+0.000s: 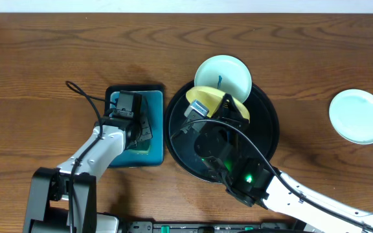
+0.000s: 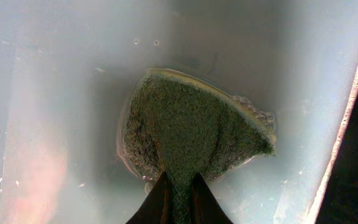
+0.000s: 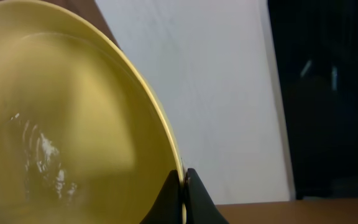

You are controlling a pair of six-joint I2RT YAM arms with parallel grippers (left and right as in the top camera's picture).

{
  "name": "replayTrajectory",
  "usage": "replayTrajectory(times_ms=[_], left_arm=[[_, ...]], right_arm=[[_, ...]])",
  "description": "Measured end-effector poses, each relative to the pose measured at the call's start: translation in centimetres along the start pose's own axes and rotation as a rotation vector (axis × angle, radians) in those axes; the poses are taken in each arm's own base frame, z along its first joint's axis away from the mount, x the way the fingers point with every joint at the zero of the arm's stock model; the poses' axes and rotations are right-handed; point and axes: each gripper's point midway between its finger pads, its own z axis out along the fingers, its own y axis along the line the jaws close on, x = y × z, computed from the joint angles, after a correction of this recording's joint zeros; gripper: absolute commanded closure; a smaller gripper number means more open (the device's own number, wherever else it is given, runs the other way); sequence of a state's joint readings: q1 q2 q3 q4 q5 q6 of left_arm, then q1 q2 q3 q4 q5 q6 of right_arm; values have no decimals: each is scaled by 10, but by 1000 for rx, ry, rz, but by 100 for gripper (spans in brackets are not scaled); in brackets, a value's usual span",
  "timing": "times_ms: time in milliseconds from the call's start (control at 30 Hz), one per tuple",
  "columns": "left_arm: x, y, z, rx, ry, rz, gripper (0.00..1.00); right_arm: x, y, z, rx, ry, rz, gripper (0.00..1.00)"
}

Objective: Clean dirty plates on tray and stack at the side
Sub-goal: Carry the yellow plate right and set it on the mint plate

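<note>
The lone mint plate already lies aside, so the yellow plate [image 1: 217, 100] should go onto it next. I will swing my right gripper to the right in the overhead view, lower the yellow plate onto the mint plate and release it.
The pale yellow plate [image 1: 217, 100] is tilted up over the round black tray [image 1: 271, 129], and my right gripper [image 1: 201, 110] is shut on its rim. The right wrist view shows that rim [image 3: 166, 130] pinched between the two dark fingers of the right gripper [image 3: 184, 186]. A pale mint plate with a blue mark [image 1: 224, 76] rests on the tray's far edge. Another pale mint plate [image 1: 359, 115] lies on the table at the right. My left gripper [image 1: 127, 107] is shut on a green sponge [image 2: 191, 124], which sits in cloudy water.
The teal rectangular tray [image 1: 154, 103] stands just left of the black tray and holds the cloudy water [image 2: 55, 93]; its rim [image 2: 353, 106] shows in the left wrist view. Both arms reach in from the near edge of the brown wooden table [image 1: 44, 58].
</note>
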State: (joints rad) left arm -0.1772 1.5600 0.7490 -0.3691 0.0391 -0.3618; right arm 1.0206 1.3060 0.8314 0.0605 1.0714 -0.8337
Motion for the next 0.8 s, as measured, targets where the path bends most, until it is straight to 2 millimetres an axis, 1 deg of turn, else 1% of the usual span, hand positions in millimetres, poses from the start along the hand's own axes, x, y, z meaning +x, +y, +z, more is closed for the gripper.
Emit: replayTrajectory(times_ms=[433, 700, 800], left_arm=[[0, 0, 0, 0, 0, 0, 92], [0, 0, 0, 0, 0, 0, 92], [0, 0, 0, 0, 0, 0, 92]], right_arm=[[-1, -2, 0, 7, -1, -39, 99], [-1, -2, 0, 7, -1, -39, 99], [0, -2, 0, 6, 1, -5, 99]])
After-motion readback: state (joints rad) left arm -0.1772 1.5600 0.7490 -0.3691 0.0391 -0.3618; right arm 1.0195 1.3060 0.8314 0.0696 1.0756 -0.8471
